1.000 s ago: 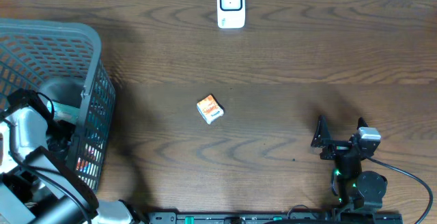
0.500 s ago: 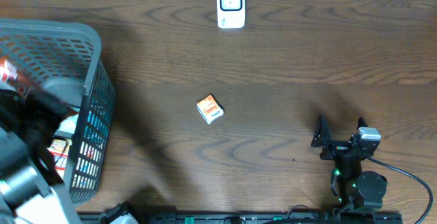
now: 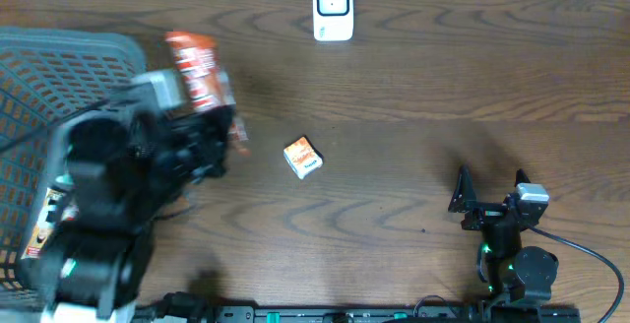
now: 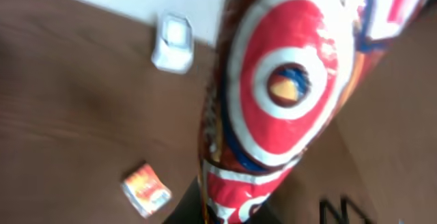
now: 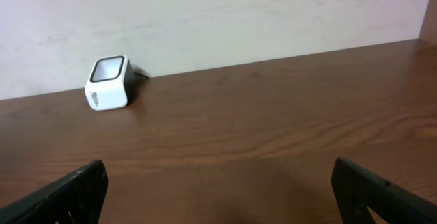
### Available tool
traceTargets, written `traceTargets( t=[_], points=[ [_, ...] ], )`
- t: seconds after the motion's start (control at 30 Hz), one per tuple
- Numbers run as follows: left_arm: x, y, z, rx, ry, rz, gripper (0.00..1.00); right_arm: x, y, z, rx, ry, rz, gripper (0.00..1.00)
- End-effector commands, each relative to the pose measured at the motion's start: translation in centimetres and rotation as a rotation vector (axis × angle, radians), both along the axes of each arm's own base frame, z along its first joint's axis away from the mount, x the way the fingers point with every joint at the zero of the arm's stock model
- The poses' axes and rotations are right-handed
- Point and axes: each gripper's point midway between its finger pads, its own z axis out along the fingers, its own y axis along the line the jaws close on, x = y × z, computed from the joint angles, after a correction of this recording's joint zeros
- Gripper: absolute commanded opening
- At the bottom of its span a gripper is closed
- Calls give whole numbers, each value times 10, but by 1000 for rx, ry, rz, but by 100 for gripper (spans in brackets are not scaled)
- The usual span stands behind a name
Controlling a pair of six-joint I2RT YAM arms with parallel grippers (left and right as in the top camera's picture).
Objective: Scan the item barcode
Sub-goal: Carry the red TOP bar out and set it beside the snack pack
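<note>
Bare tabletop is below my left gripper, to its right in the overhead view, so the gripper will next carry the red TOP bar (image 3: 196,69) down past the orange box to let go of it.
A red, white and blue TOP bar (image 3: 196,69) hangs in the air just right of the basket, and my left gripper (image 3: 210,108) is shut on its lower end. In the left wrist view the bar (image 4: 287,94) looms large right of centre, slightly blurred, and partly hides the fingers. The white barcode scanner (image 3: 333,9) stands at the table's far edge, also seen as a small white block (image 4: 173,43) to the left of the bar. My right gripper (image 3: 486,207) rests low at the near right, open and holding nothing, its fingers (image 5: 75,190) wide apart and facing the scanner (image 5: 108,82).
A grey mesh basket (image 3: 59,52) with more packets stands at the left edge. A small orange box (image 3: 303,157) lies mid-table, also in the left wrist view (image 4: 145,188). A pale wall runs behind the table's far edge.
My left arm came up out of the basket with the TOP bar and swung right, over the table. The right arm and the orange box have not moved.
</note>
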Motion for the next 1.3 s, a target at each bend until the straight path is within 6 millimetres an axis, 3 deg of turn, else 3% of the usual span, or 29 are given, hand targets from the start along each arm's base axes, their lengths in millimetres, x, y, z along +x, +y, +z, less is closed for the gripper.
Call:
traceTargets(
  t=[0.0,0.07,0.17,0.2,0.47,0.6,0.93,0.97,1.0,1.03,1.07,1.13,1.27],
  points=[
    [26,-48,-47,108,110,-76,7,0,1,-1,-12,2,5,99],
    [40,-69,-77,183,170,-56,8,0,1,-1,-12,2,5,99],
    [57,-83,-123,235,287,61,8,0,1,-1,-12,2,5,99],
    [64,-96,-146,247,338,68,7,0,1,-1,-12,2,5,99],
    [81,-142,-249,274,528,65,7,0,1,-1,-12,2,5,99],
    [85,-162,-274,202,588,32,7,0,1,-1,-12,2,5,99],
    [85,-164,-321,164,709,134,8,0,1,-1,-12,2,5,99],
    [85,-164,-323,165,715,132,15,0,1,-1,-12,2,5,99],
    [84,-165,-324,164,719,128,29,0,1,-1,-12,2,5,99],
    [83,-166,-324,161,722,124,48,0,1,-1,-12,2,5,99],
    [82,-167,-323,153,727,114,73,0,1,-1,-12,2,5,99],
    [79,-171,-319,136,737,93,99,0,1,-1,-12,2,5,99],
    [73,-172,-299,111,745,63,99,0,1,-1,-12,2,5,99]
  ],
)
